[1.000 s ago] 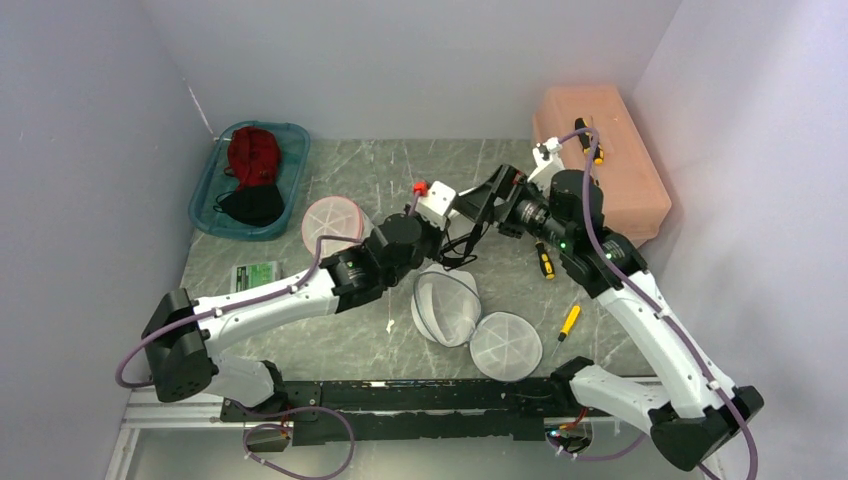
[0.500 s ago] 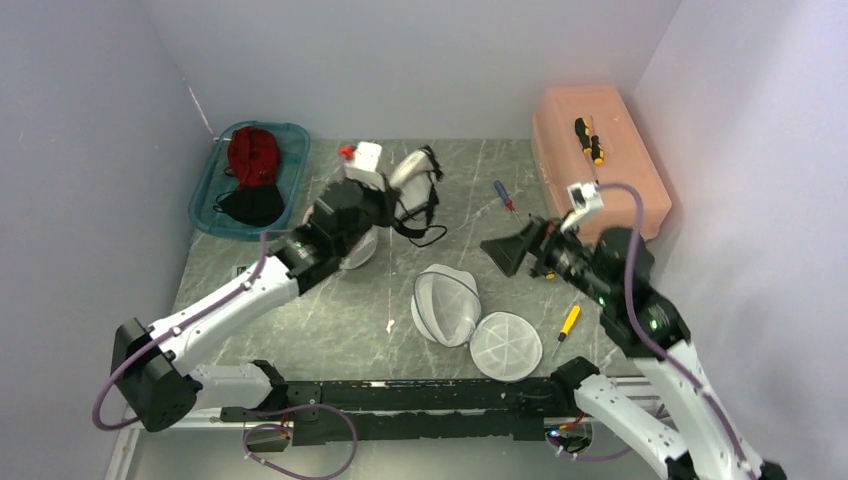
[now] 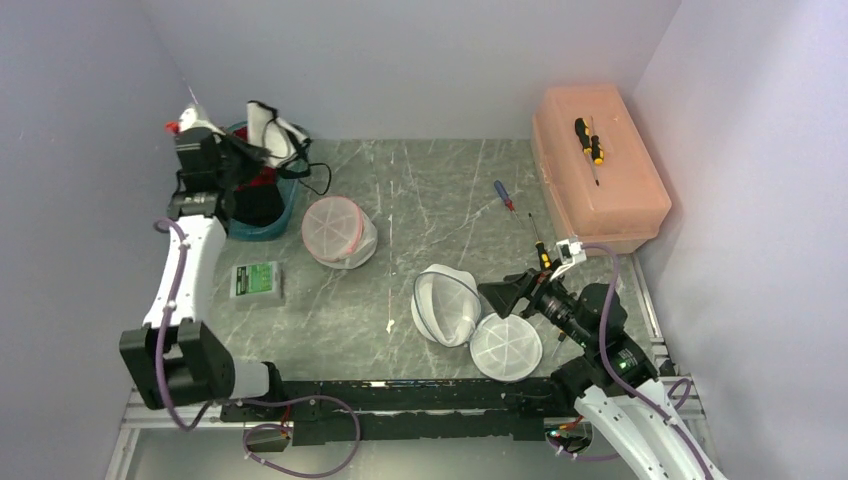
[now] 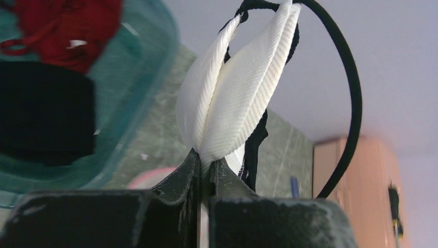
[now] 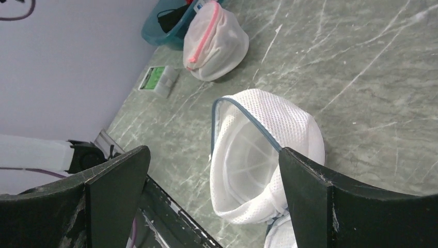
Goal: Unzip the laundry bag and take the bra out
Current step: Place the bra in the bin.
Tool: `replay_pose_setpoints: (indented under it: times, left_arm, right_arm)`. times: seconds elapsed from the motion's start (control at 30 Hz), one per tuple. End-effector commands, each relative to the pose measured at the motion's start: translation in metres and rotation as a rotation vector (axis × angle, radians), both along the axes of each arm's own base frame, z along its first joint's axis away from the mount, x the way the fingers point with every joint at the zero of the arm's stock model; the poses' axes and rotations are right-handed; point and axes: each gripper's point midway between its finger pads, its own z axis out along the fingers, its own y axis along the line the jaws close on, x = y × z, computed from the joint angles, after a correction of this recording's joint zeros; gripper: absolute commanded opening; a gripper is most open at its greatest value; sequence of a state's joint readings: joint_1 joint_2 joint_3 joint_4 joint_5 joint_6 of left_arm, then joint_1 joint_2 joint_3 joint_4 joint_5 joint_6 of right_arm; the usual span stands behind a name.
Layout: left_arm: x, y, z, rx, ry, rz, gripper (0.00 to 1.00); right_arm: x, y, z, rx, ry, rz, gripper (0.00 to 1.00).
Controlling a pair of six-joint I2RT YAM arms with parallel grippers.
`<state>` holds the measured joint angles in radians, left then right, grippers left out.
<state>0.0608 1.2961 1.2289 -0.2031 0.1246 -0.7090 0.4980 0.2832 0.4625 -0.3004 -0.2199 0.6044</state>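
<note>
The red garment in the teal bin (image 3: 283,195) lies below the bra (image 3: 272,128). My left gripper will next move down until the bra's strap that dangles past the bin's rim is inside, and then let go of the bra.
The white bra (image 3: 272,128) with black straps hangs above the teal bin (image 3: 283,195) at the back left. My left gripper (image 3: 235,150) is shut on it. In the left wrist view the fingers pinch the folded white cups (image 4: 232,88) at their lower edge, at the left gripper (image 4: 206,163). The unzipped white mesh laundry bag (image 3: 447,305) with blue zip trim lies open near the front centre, its round flap (image 3: 506,346) beside it. My right gripper (image 3: 510,295) stands open just right of the bag, apart from it. The right wrist view shows the bag's hollow inside (image 5: 268,155) between the wide jaws of the right gripper (image 5: 213,155).
The bin holds a red garment (image 4: 67,26) and a black one (image 4: 46,113). A zipped bag with pink trim (image 3: 338,230) and a green packet (image 3: 257,279) lie on the left. An orange box (image 3: 600,170) stands back right, with screwdrivers (image 3: 503,194) (image 3: 542,255) nearby.
My left arm swung the bra from the table's middle to the back left, above the bin. My right arm drew back toward the near right, its gripper still open.
</note>
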Motion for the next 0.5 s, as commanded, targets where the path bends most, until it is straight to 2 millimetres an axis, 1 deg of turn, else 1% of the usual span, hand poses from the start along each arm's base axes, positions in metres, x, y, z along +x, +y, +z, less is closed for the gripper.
replay_pose_setpoints:
  times: [0.0,0.07,0.17,0.2,0.23,0.33,0.37,0.47]
  left_arm:
    - [0.021,0.053,-0.005,-0.169,0.014,0.057,0.03]
    - [0.032,0.081,-0.013,-0.189,0.013,0.104,0.03]
    - [0.052,0.104,-0.017,-0.193,-0.027,0.090,0.03]
    - [0.058,0.108,-0.020,-0.190,-0.028,0.081,0.03]
    - [0.066,0.113,-0.019,-0.180,-0.051,0.076,0.03]
    - [0.084,0.127,-0.031,-0.183,-0.056,0.084,0.03]
    - [0.089,0.130,-0.038,-0.192,-0.049,0.088,0.03]
    - [0.106,0.132,-0.054,-0.240,-0.054,0.080,0.03]
  right_arm:
    - [-0.001,0.007,0.020,0.057,-0.078,0.036,0.99]
    - [-0.002,0.007,0.020,0.052,-0.087,0.036,0.99]
    - [-0.002,0.006,0.017,0.050,-0.092,0.031,0.99]
    - [-0.002,0.007,0.015,0.053,-0.090,0.034,0.99]
    - [-0.003,0.009,0.012,0.054,-0.085,0.041,0.99]
    - [-0.003,0.012,0.004,0.052,-0.075,0.051,0.98]
    - [-0.002,0.012,0.002,0.047,-0.072,0.048,0.98]
    - [0.001,0.010,0.000,0.039,-0.076,0.035,0.98]
